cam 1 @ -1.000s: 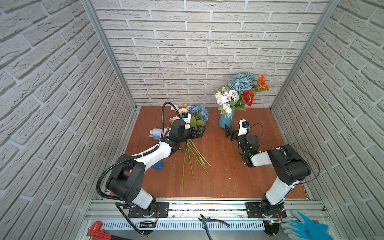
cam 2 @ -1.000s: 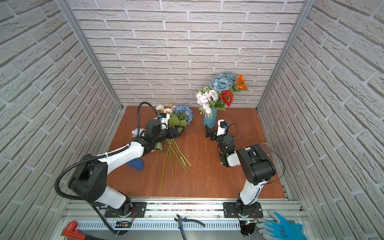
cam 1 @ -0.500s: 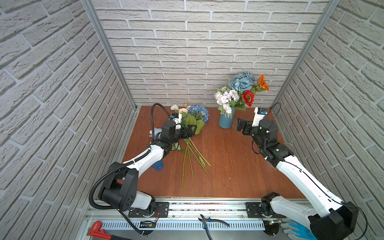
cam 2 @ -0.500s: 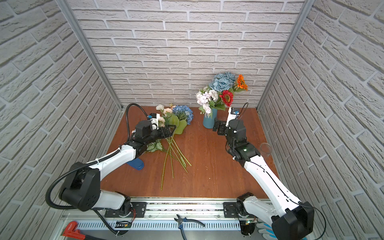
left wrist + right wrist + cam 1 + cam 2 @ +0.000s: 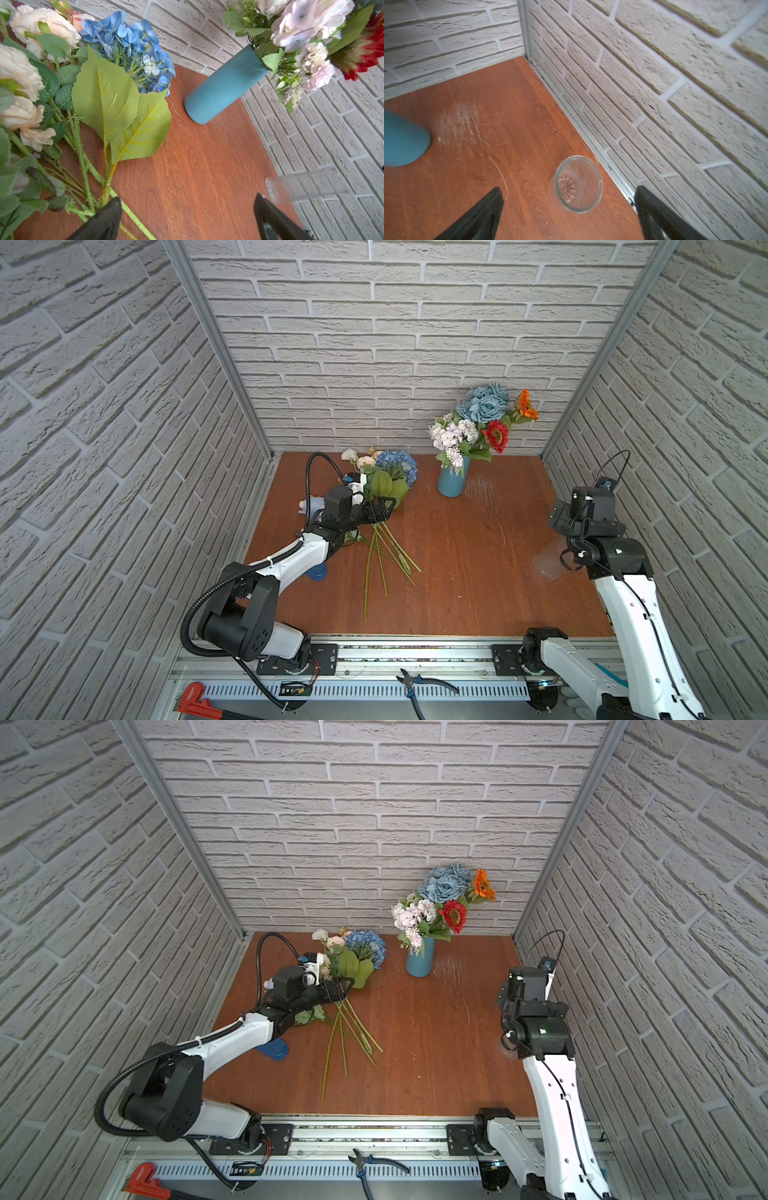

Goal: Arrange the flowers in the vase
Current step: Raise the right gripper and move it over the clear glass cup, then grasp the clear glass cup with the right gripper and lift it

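My right gripper moves down next so its open fingers come down astride the clear glass's round rim (image 5: pixel 578 184), since that lies below the gripper and fits between them.
A blue vase (image 5: pixel 452 485) (image 5: pixel 419 965) stands near the back wall and holds flowers (image 5: pixel 478 423) (image 5: pixel 440 903): dusty-blue roses, lilac-white clusters, a red bloom and an orange one. More flowers lie on the table to its left: a blue hydrangea (image 5: pixel 397 464) (image 5: pixel 128 41), cream roses (image 5: pixel 20 72) and long green stems (image 5: pixel 382 556). My left gripper (image 5: pixel 384 506) (image 5: pixel 187 204) hovers open over the upper stems. One stem runs beside a fingertip (image 5: pixel 112 207), and nothing is gripped. My right gripper (image 5: pixel 559 518) (image 5: pixel 569 190) is open by the right wall, far from the vase.
A clear glass (image 5: pixel 577 185) (image 5: pixel 548 564) stands by the right wall under my right gripper. A blue disc (image 5: pixel 318 572) lies beneath my left arm. Pliers (image 5: pixel 424 680) and a red clamp (image 5: pixel 191 697) rest on the front rail. Brick walls close in three sides.
My right arm has swung from beside the vase out to the right wall, over the clear glass. My left gripper has stayed over the loose stems, shifting only slightly.
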Action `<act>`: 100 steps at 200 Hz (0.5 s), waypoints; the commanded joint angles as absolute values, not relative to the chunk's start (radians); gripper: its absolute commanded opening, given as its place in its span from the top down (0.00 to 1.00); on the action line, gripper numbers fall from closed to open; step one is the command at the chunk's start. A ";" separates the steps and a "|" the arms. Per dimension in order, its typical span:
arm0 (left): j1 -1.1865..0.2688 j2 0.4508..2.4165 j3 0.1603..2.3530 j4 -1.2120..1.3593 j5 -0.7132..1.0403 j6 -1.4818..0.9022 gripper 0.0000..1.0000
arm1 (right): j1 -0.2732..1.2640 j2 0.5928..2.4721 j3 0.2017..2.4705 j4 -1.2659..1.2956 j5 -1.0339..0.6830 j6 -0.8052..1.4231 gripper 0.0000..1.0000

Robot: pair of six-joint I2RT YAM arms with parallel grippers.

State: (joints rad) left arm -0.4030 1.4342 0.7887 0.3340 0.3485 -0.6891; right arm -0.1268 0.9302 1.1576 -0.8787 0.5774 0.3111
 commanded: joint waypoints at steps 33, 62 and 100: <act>-0.392 1.460 0.766 0.453 0.383 -0.696 0.02 | -0.278 0.978 1.113 -0.863 0.426 0.311 0.00; -0.390 1.472 0.761 0.470 0.394 -0.705 0.02 | -0.349 1.002 1.061 -0.814 0.273 0.350 0.00; -0.388 1.480 0.752 0.487 0.400 -0.716 0.02 | -0.372 1.033 0.999 -0.782 0.285 0.358 0.00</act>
